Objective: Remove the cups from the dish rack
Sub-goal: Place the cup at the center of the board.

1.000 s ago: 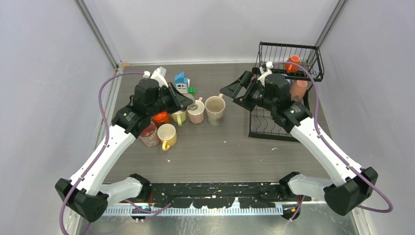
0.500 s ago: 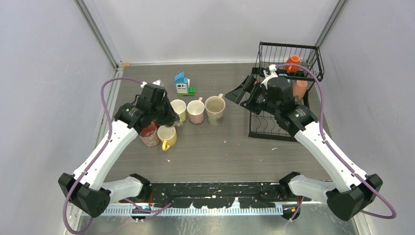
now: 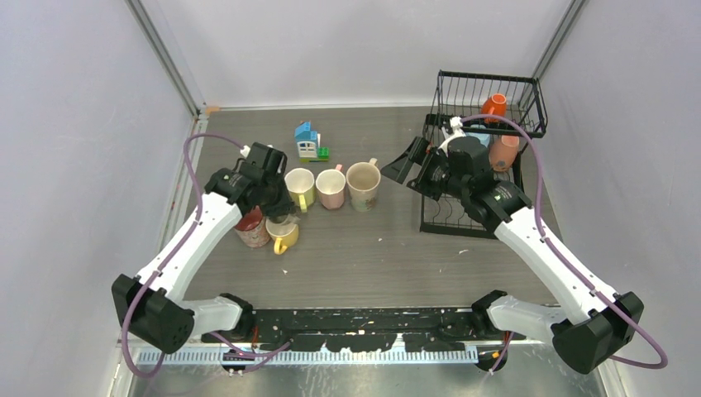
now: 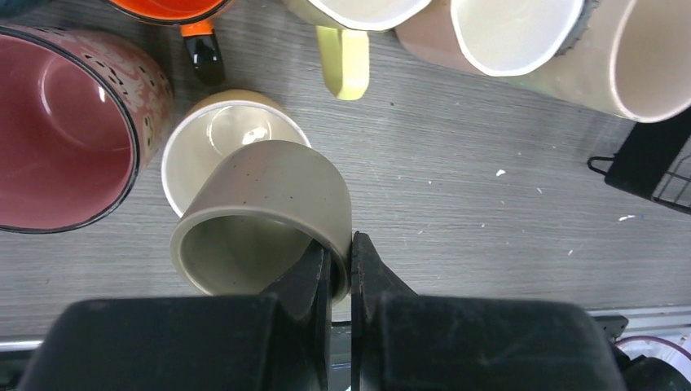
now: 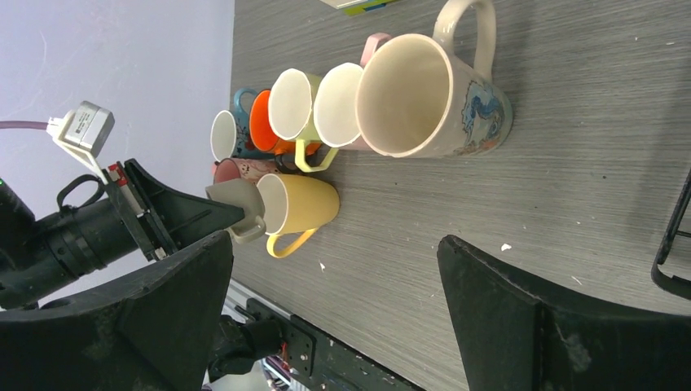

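The yellow mug just below has its opening (image 3: 282,227) (image 4: 226,150) empty, so my left gripper will lower the grey-beige mug into that opening next.
My left gripper (image 4: 341,244) is shut on the rim of a grey-beige mug (image 4: 261,220), one finger inside and one outside. It holds the mug tilted just above the yellow mug (image 4: 213,134); in the top view this gripper (image 3: 277,211) is over the cluster of cups. The cream mug (image 3: 363,184), pink mug (image 3: 331,188), pale yellow mug (image 3: 299,185) and dark red mug (image 3: 252,227) stand on the table. My right gripper (image 3: 411,161) is open and empty, left of the black dish rack (image 3: 488,83). The rack holds an orange cup (image 3: 494,106) and a salmon cup (image 3: 504,150).
A small blue-white-green toy house (image 3: 307,141) stands behind the row of cups. The right wrist view also shows an orange mug (image 5: 261,122) and a light blue one (image 5: 240,102) behind the row. The rack's wire base (image 3: 450,217) lies under my right arm.
My left gripper has carried the grey-beige mug from beside the pink mug toward the near left, over the yellow mug. My right gripper has drawn back toward the rack.
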{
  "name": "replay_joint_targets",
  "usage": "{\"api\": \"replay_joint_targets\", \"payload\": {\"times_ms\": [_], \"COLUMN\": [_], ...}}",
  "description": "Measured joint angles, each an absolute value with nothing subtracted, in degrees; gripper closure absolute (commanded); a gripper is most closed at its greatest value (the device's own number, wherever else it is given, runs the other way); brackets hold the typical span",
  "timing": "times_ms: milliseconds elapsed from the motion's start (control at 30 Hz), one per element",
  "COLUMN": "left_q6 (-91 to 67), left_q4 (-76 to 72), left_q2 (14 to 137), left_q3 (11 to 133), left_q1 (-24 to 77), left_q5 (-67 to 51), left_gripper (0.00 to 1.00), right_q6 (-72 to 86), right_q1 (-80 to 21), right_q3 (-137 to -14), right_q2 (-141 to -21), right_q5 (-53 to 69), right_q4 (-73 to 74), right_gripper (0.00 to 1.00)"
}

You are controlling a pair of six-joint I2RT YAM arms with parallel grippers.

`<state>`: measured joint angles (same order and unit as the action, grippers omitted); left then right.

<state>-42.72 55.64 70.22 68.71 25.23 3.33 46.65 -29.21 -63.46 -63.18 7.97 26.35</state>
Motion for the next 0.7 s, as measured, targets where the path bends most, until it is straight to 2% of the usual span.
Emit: {"api": "replay_joint_targets", "payload": {"times_ms": [700], "left_q6": [-40.0], "left_q4": [53.4], "left_q2": [75.0], "left_q3": [64.5], "left_q1": [20.2], "left_q5": [1.3], "left_gripper": [1.00], "right_q6": [46.6], "right_q1": [-29.2], "right_q3": [-61.9], "right_q2": [-62.8], "right_q5": [7.9], "right_q4": [26.7], "right_gripper": [0.00]}}
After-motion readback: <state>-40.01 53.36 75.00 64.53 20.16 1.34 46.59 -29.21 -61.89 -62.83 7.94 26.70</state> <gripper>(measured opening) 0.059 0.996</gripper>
